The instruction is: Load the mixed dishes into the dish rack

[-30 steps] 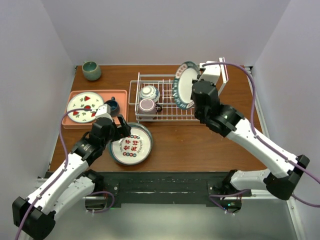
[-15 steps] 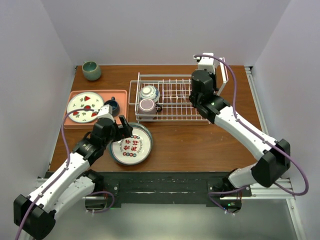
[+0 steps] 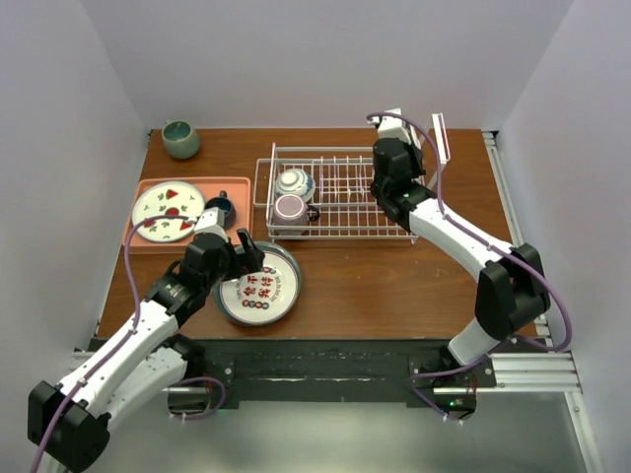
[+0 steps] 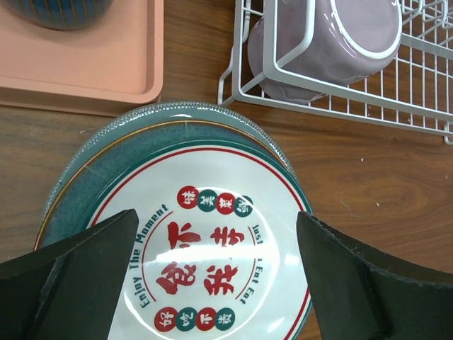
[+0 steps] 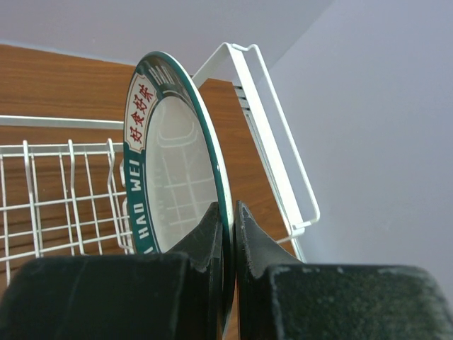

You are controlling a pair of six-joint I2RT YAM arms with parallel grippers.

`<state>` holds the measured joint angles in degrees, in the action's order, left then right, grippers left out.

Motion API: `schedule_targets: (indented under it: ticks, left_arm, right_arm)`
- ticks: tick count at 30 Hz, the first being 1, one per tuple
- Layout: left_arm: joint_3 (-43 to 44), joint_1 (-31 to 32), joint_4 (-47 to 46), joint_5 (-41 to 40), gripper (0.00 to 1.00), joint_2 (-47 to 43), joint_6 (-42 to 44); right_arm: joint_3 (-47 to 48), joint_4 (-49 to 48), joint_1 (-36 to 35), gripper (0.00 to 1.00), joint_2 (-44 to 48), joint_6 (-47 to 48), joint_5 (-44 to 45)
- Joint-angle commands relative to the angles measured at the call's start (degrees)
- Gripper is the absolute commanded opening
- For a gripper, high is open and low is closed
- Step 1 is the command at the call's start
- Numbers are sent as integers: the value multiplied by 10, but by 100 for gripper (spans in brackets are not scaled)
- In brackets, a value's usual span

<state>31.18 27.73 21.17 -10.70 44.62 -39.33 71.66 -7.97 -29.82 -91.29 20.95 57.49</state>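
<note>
My right gripper carries the upright plate down among the rack's end wires next, away from the tall end piece (image 5: pixel 276 134), before I release the plate.
My right gripper (image 5: pixel 226 205) is shut on the edge of the large white plate with a lettered teal rim (image 5: pixel 173 170). It holds the plate upright over the right end of the white wire dish rack (image 3: pixel 335 225), near the tall wire end piece (image 5: pixel 276 134). In the top view the right gripper (image 3: pixel 386 156) hides the plate. The blue-and-white bowl (image 3: pixel 294 182) and the pinkish mug (image 3: pixel 291 208) sit in the rack's left end. My left gripper (image 4: pixel 218 216) is open above a white plate with red and green characters (image 4: pixel 212 262), which lies on the teal plate (image 4: pixel 92 184).
A salmon-pink tray (image 3: pixel 138 241) at the left holds a white plate with red fruit marks (image 3: pixel 168 212) and a dark blue cup (image 3: pixel 221 209). A grey-green cup (image 3: pixel 180 138) stands at the back left corner. Walls close in on three sides.
My right arm has swung toward the back over the rack's right end, turning the lettered plate from tilted face-up to upright. The left arm has barely moved.
</note>
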Motion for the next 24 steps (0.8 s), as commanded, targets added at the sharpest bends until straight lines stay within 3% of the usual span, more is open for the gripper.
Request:
schedule_targets:
  ticks: [1, 10, 11, 13, 14, 20, 24]
  left_arm:
    - [-3, -1, -24, 2, 100, 3, 15]
    - [0, -1, -25, 6, 100, 13, 15]
    - [0, -1, -24, 6, 100, 12, 15]
    - [1, -1, -22, 5, 100, 11, 14]
    - [0, -1, -21, 5, 100, 9, 13]
    - [2, -1, -19, 6, 100, 8, 11]
    - [2, -1, -19, 6, 100, 7, 10]
  right_arm:
    - [10, -63, 7, 0, -13, 30, -12]
    - [37, -26, 13, 3, -65, -21, 0]
    - [39, -23, 13, 16, -71, -24, 3]
    - [45, -20, 13, 30, -73, -34, 13]
    - [46, -17, 13, 42, -71, -37, 15]
    - [56, 15, 17, 68, -52, -78, 30]
    - [56, 33, 20, 76, -33, -100, 39]
